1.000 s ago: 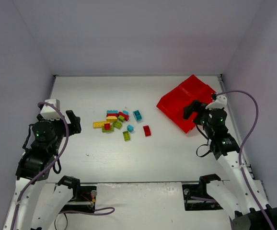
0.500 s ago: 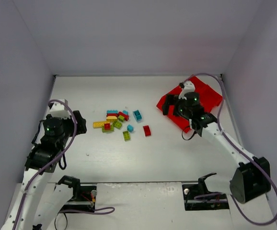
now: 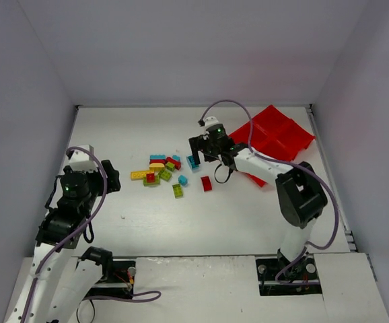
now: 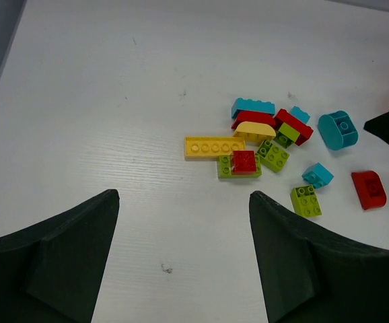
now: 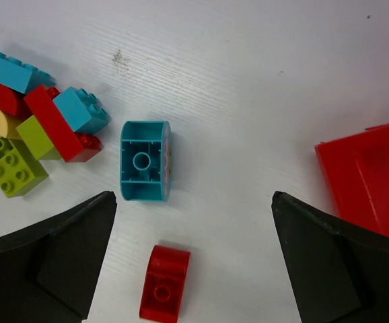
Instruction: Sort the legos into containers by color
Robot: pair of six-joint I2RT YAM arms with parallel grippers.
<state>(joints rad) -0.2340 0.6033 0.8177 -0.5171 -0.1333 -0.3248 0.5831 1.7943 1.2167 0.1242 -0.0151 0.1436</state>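
Observation:
My right gripper is going to move down and to the left in the top view next, onto the upside-down cyan brick (image 5: 145, 169), because the brick's long sides are clear of the pile.
The legos (image 3: 164, 171) lie in a loose pile of red, yellow, lime and cyan bricks mid-table. The red tray (image 3: 275, 134) with its compartments sits at the back right, and no bricks show in it. My right gripper (image 3: 198, 153) is open and empty above the pile's right edge. In the right wrist view (image 5: 192, 196) an upside-down cyan brick (image 5: 145, 169) and a red brick (image 5: 164, 282) lie below its fingers, with the tray's corner (image 5: 366, 178) to the right. My left gripper (image 3: 112, 176) is open and empty, left of the pile (image 4: 262, 145).
White enclosure walls stand on the left, back and right. A lime brick (image 3: 178, 190), a small cyan brick (image 3: 183, 180) and the red brick (image 3: 206, 183) lie apart from the pile on its near side. The right arm stretches across in front of the tray.
My right arm has swung from the tray leftward to the pile's right edge. My left arm has shifted slightly. The bricks have not moved.

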